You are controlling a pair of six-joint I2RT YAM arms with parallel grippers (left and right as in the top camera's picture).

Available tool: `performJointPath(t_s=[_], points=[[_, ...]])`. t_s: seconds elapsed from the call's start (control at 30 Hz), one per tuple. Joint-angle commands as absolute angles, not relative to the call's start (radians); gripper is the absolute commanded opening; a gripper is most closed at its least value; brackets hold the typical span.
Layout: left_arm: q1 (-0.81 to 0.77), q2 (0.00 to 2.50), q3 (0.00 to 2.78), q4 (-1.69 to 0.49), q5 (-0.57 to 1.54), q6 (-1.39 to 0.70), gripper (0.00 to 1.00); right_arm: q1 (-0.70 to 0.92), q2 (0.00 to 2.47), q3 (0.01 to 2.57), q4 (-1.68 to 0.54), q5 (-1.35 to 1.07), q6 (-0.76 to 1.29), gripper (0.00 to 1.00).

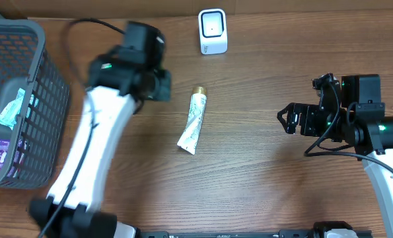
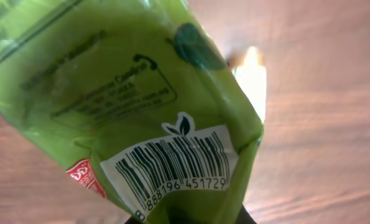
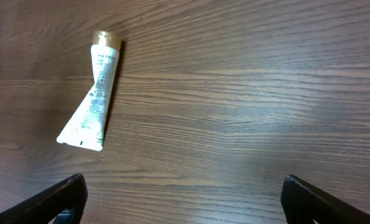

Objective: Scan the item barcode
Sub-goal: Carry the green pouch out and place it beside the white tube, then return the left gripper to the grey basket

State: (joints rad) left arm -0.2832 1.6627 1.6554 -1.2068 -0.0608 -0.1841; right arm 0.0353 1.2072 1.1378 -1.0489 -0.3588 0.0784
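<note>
Next, my left gripper will lower and shift toward the white tube, then release the green packet point(image 2: 129, 93) close beside it.
A green packet point(image 2: 129, 93) fills the left wrist view, its white barcode label point(image 2: 172, 165) facing the camera. My left gripper point(image 2: 197, 216) is shut on the packet's lower edge, with only dark finger tips showing at the bottom. In the overhead view the left gripper point(image 1: 158, 84) hangs over the table's back left, and the packet is hidden under the arm. The white scanner point(image 1: 213, 31) stands at the back centre, to the right of that gripper. My right gripper point(image 1: 288, 120) is open over bare wood at the right, its fingers point(image 3: 60, 199) wide apart and holding nothing.
A white tube with a gold cap point(image 1: 193, 122) lies on the wood between the two arms and shows in the right wrist view point(image 3: 91, 99). A grey mesh basket point(image 1: 47, 99) with several packets inside stands at the left edge.
</note>
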Motion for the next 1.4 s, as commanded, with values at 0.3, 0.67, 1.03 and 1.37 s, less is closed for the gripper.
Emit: performJointPath(t_s=[0.3, 0.67, 1.03, 1.37], points=[[-0.318, 1.976, 1.516, -1.174, 0.043, 0.09, 0.05, 0.039, 1.207, 1.158, -1.046, -0.353, 0.077, 1.0], [-0.321, 1.994, 1.723, -1.316, 0.112, 0.064, 0.81, 0.039, 1.207, 1.158, -1.036, -0.353, 0.077, 1.0], [-0.141, 1.987, 2.617, -1.659, 0.018, -0.078, 1.0, 0.039, 1.207, 1.158, -1.035, -0.353, 0.078, 1.0], [0.426, 1.964, 2.808, -1.687, -0.022, -0.278, 1.0, 0.039, 1.207, 1.158, -1.027, -0.353, 0.077, 1.0]])
